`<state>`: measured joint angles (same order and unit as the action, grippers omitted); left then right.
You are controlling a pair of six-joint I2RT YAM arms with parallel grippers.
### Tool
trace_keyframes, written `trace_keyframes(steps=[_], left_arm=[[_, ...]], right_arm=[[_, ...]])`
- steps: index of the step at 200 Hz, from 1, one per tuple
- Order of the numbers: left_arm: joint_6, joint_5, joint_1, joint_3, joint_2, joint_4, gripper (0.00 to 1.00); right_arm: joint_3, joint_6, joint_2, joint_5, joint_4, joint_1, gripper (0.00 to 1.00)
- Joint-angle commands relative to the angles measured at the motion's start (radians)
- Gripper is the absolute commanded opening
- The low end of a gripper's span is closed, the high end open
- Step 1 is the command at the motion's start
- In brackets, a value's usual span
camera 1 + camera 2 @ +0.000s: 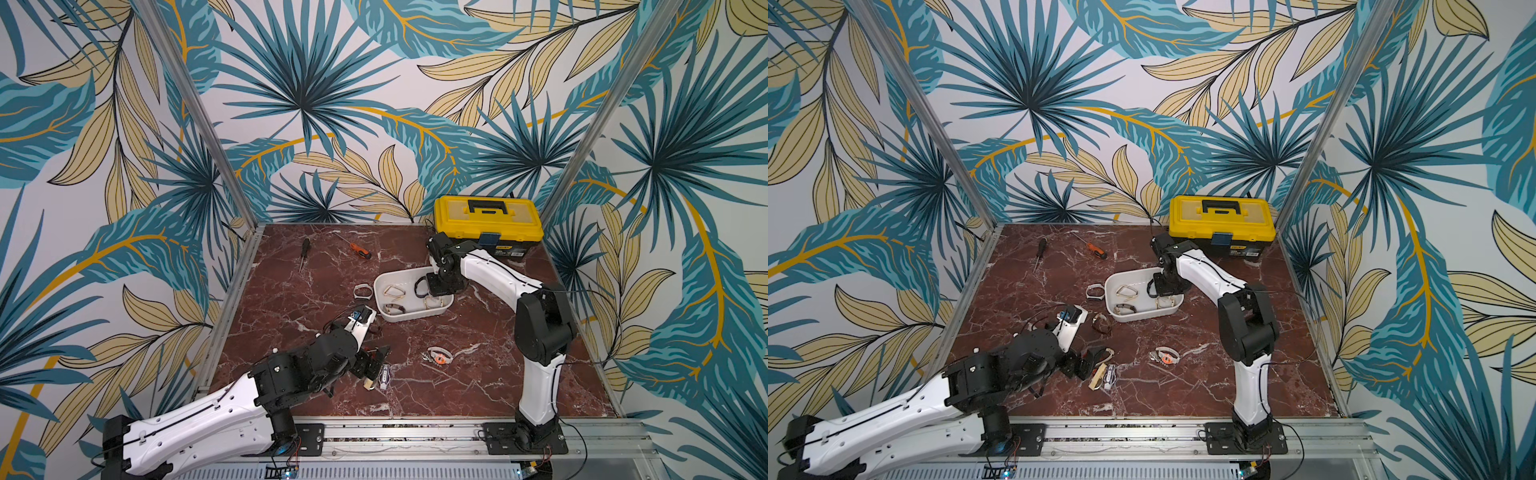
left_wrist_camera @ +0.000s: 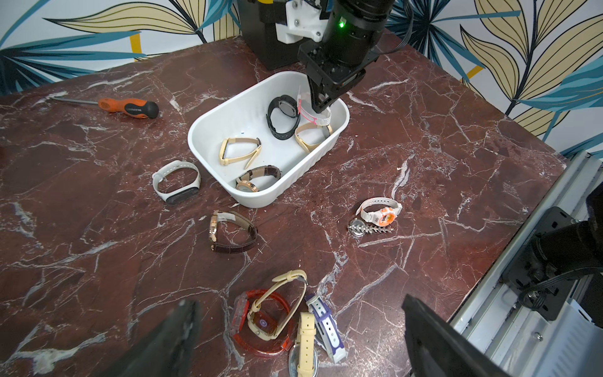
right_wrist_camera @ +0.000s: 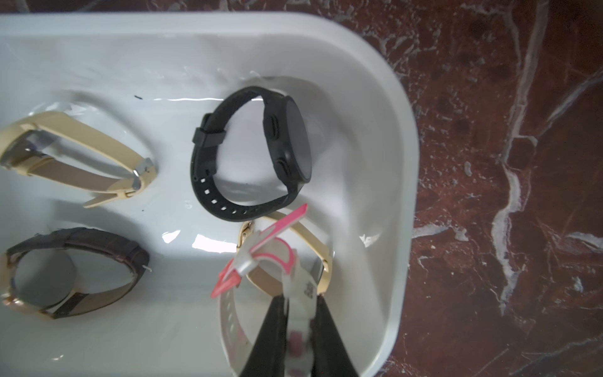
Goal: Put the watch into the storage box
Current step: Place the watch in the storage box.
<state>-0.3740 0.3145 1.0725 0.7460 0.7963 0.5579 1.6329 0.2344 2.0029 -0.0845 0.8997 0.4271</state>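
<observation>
My right gripper is holding the white-and-pink watch, which already hangs inside the storage box's sides, so I need to lower the gripper gently over the beige watch (image 1: pixel 435 302) (image 3: pixel 319 248) and let go there.
The white storage box (image 1: pixel 409 316) (image 2: pixel 202 130) sits mid-table. My right gripper (image 3: pixel 301 298) (image 1: pixel 436 286) reaches down into its near right corner, shut on a white-and-pink watch (image 3: pixel 297 274) (image 2: pixel 311 112) that hangs just above a beige watch (image 3: pixel 319 248). A black watch (image 3: pixel 257 153), a cream-strapped one (image 3: pixel 78 156) and a brown leather one (image 3: pixel 71 271) lie inside the box. My left gripper (image 2: pixel 300 302) (image 1: pixel 374 365) hovers open, high at the front left, over a pile with a red watch (image 2: pixel 261 346), a cream strap (image 2: pixel 306 339) and a purple-white one (image 2: pixel 326 326).
Loose on the marble lie a white band (image 2: pixel 176 179), a brown leather watch (image 2: pixel 231 233), a white-orange watch (image 2: pixel 380 210) and a silver piece (image 2: pixel 365 228). An orange screwdriver (image 1: pixel 359 251) and a black one (image 1: pixel 304 249) lie at the back. The yellow toolbox (image 1: pixel 488 220) stands back right.
</observation>
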Motion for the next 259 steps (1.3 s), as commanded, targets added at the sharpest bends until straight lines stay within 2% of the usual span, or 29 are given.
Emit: trace_keyframes(steps=[1, 60, 101, 133, 201, 238, 259], left_arm=[[-0.002, 0.009, 0.001, 0.013, -0.002, -0.001, 1.00], [-0.001, 0.009, 0.001, 0.016, 0.007, -0.006, 1.00], [0.003, 0.009, 0.002, 0.015, 0.014, -0.011, 1.00], [0.001, 0.003, 0.001, 0.016, 0.023, -0.012, 1.00], [-0.001, -0.011, 0.001, 0.024, 0.037, -0.030, 1.00], [-0.009, -0.032, 0.001, 0.036, 0.078, -0.046, 1.00], [-0.023, -0.061, 0.001, 0.054, 0.120, -0.053, 1.00]], right_arm=[[-0.014, -0.026, 0.024, -0.003, 0.022, -0.012, 0.05], [-0.013, -0.037, 0.066, -0.049, 0.027, -0.027, 0.06], [-0.017, -0.028, 0.061, -0.058, 0.016, -0.027, 0.24], [-0.028, -0.014, 0.025, -0.051, 0.007, -0.027, 0.32], [-0.112, 0.040, -0.177, 0.013, -0.045, -0.026, 0.42], [-0.191, 0.078, -0.323, 0.085, -0.083, -0.026, 0.56], [-0.285, 0.100, -0.460, 0.140, -0.117, -0.027, 0.70]])
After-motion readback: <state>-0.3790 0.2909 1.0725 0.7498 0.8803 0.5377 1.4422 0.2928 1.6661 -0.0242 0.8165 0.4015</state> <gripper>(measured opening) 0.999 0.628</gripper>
